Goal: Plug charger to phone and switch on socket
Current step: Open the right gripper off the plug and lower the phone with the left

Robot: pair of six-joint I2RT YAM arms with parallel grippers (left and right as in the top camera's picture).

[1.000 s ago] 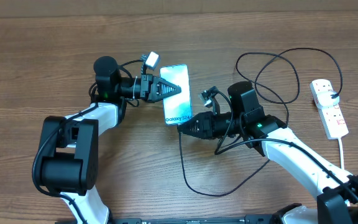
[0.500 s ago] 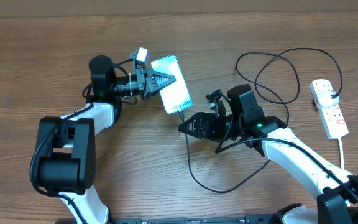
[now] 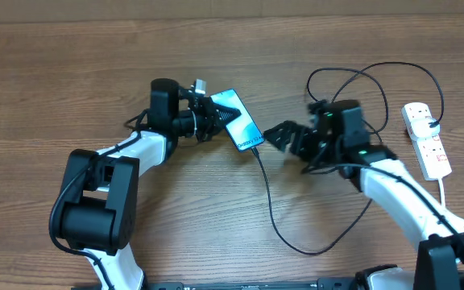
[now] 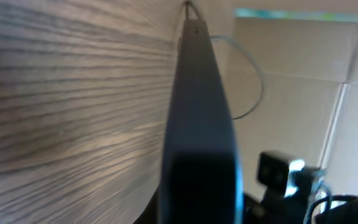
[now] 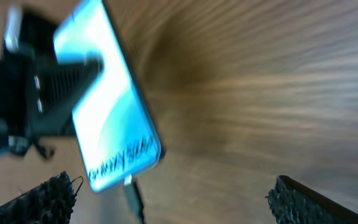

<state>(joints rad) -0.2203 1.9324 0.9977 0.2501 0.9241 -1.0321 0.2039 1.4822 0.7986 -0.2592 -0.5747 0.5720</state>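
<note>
I need to draw my left gripper back next, turn it, lower the already plugged phone there and release it. The tabletop below and nearer the base is bare.
My left gripper (image 3: 224, 121) is shut on the top end of the phone (image 3: 244, 130), whose blue-teal screen (image 5: 107, 106) points diagonally towards the right arm. In the left wrist view the phone (image 4: 197, 124) shows edge-on. The charger (image 3: 271, 205), a thin black cable, has its plug (image 5: 131, 188) in the phone's bottom edge; from there it loops across the table towards the right. My right gripper (image 3: 278, 135) stands open just right of the plug, with nothing between its fingers (image 5: 50, 196). The socket (image 3: 427, 141), a white power strip with red switches, lies at the far right.
The charger's coils (image 3: 361, 93) lie behind the right arm, between it and the socket. The socket's white cord (image 3: 444, 197) runs towards the front edge. A wall stands behind the table's back edge (image 3: 232, 16).
The right gripper has opened, let go of the plug and drawn back to the right. The left arm has swung the phone to the right with the cable still plugged in.
</note>
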